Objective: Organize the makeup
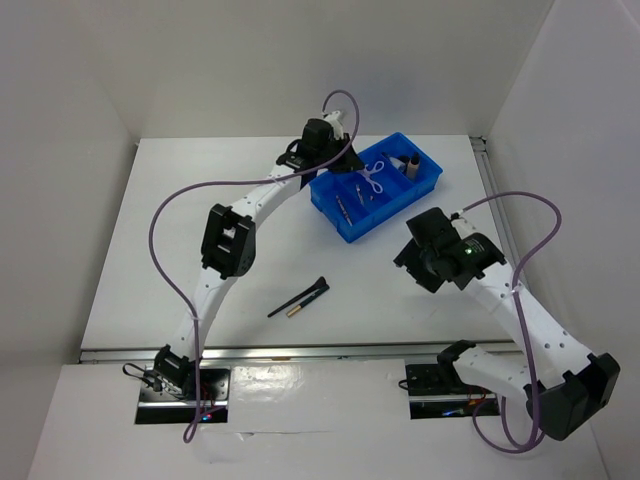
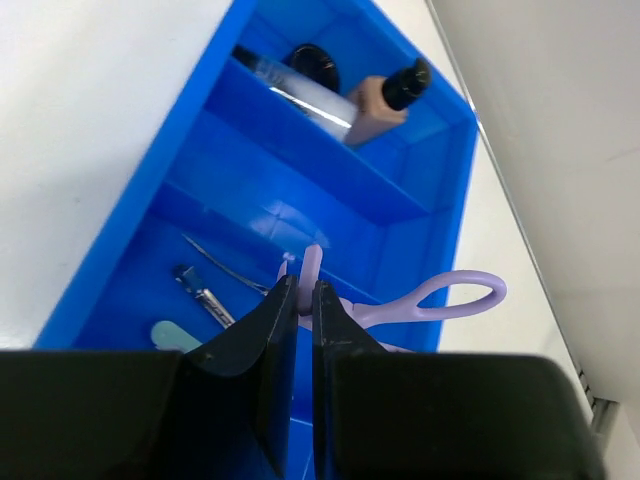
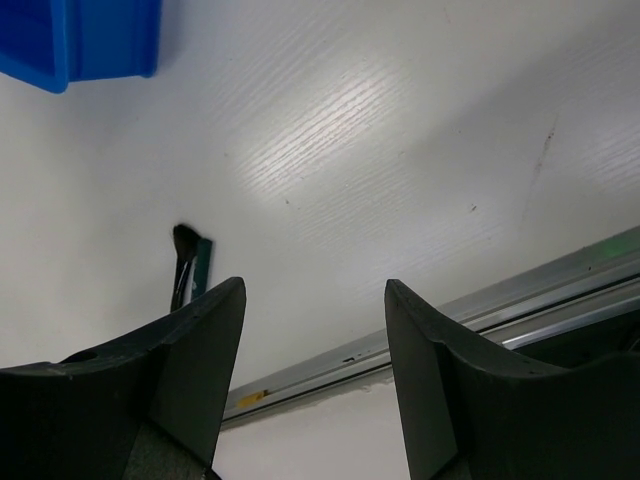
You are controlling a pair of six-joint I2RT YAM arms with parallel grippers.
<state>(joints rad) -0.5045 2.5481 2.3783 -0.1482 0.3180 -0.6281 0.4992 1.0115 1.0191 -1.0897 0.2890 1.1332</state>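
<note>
My right gripper is above the dark end of the tan-tipped stick, which is to the gripper's left in the top view, so I need to move the gripper across and down onto that end next.
My left gripper (image 2: 305, 289) is shut on the lilac scissors (image 2: 450, 296), pinching them near the pivot; one handle loop sticks out to the right over the blue tray (image 2: 130, 235). They hang above the tray's middle and near compartments. The far compartment holds the beige black-capped bottle (image 2: 382, 100), a clear tube (image 2: 300, 92) and a black pot (image 2: 312, 62). The near one holds a brush (image 2: 205, 294), a thin metal tool (image 2: 225, 265) and a teal tool (image 2: 172, 336). A black brush lies on the table. My right gripper (image 3: 312, 305) hangs open and empty above the table, right of a brush (image 3: 183, 255).
The tray (image 1: 345, 225) stands at the back right of the white table, with the scissors (image 1: 373, 180) over it. A metal rail (image 3: 480, 310) runs along the table's near edge. White walls close in the table on three sides.
</note>
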